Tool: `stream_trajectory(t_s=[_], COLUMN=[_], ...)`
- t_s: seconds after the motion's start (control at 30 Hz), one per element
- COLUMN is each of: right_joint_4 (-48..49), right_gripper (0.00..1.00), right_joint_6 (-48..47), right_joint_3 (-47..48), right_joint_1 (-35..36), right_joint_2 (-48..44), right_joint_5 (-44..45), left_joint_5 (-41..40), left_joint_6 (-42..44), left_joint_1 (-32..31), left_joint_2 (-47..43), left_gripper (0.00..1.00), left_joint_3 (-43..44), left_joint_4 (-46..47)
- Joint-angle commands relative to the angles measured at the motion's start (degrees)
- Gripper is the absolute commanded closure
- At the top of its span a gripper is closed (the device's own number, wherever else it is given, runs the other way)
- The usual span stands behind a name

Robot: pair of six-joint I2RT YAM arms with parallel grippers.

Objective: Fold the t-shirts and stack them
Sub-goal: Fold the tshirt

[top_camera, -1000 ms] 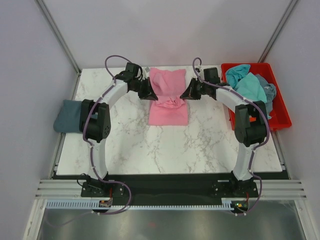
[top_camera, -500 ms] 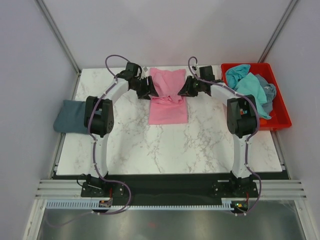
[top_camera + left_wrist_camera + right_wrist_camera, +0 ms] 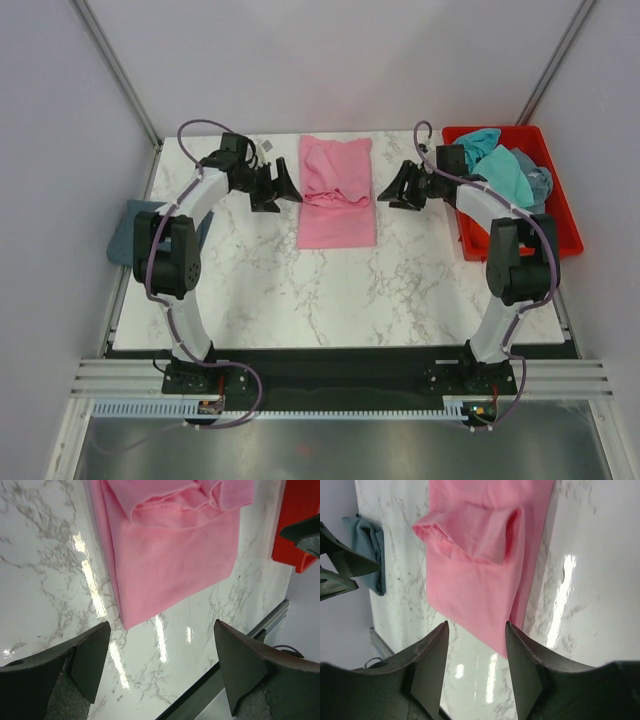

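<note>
I need to move my left gripper down and back and close it on the pink t-shirt's near corner (image 3: 302, 245) (image 3: 127, 622) facing the slate-blue t-shirt, because that corner still lies flat.
A pink t-shirt (image 3: 337, 195) lies folded on the marble table, its upper half doubled over with a loose fold across the middle. My left gripper (image 3: 285, 188) hovers just off its left edge, open and empty. My right gripper (image 3: 392, 190) is just off its right edge, also open and empty. The left wrist view shows the pink t-shirt (image 3: 170, 545) beyond the left gripper (image 3: 161, 627). In the right wrist view the pink t-shirt (image 3: 480, 555) lies beyond the right gripper (image 3: 476, 625). A folded slate-blue t-shirt (image 3: 125, 230) rests at the table's left edge. Turquoise (image 3: 495, 165) and grey-blue (image 3: 540, 182) t-shirts lie crumpled in the crate.
A red plastic crate (image 3: 560, 232) stands at the table's right side, close behind my right arm. The red crate (image 3: 300, 510) also shows in the left wrist view. The slate-blue t-shirt (image 3: 370, 550) shows in the right wrist view. Grey walls enclose the table on three sides.
Both grippers have opened, let go of the pink t-shirt and drawn outward from it. The shirt's top half now lies folded down on the table.
</note>
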Motion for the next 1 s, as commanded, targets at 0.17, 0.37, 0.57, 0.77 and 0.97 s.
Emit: stream_trajectory(t_s=[0.17, 0.37, 0.57, 0.77, 0.97], right_joint_4=[8.87, 9.40, 10.63, 10.72, 12.30], right_gripper=[0.40, 0.40, 0.40, 0.41, 0.41], right_joint_6=[14.15, 14.33, 14.42, 14.86, 16.00], right_joint_3=[-17.11, -16.41, -16.58, -16.32, -14.65], right_joint_1=[0.51, 0.51, 0.59, 0.86, 2.09], right_joint_2=[0.23, 2.78, 4.45, 5.94, 8.58], right_joint_5=[-11.95, -11.60, -11.16, -10.99, -10.64], left_joint_5=[7.73, 11.94, 12.12, 12.12, 12.30], left_joint_6=[-3.37, -8.55, -9.61, -10.14, -11.02], left_joint_1=[-0.24, -0.33, -0.94, -1.91, -3.05], left_joint_2=[-1.62, -0.04, 4.18, 5.76, 7.78], left_gripper=[0.16, 0.16, 0.26, 0.31, 0.36], left_joint_3=[-15.61, -18.87, -16.67, -16.23, -15.18], left_joint_4=[0.03, 5.47, 7.41, 7.76, 8.64])
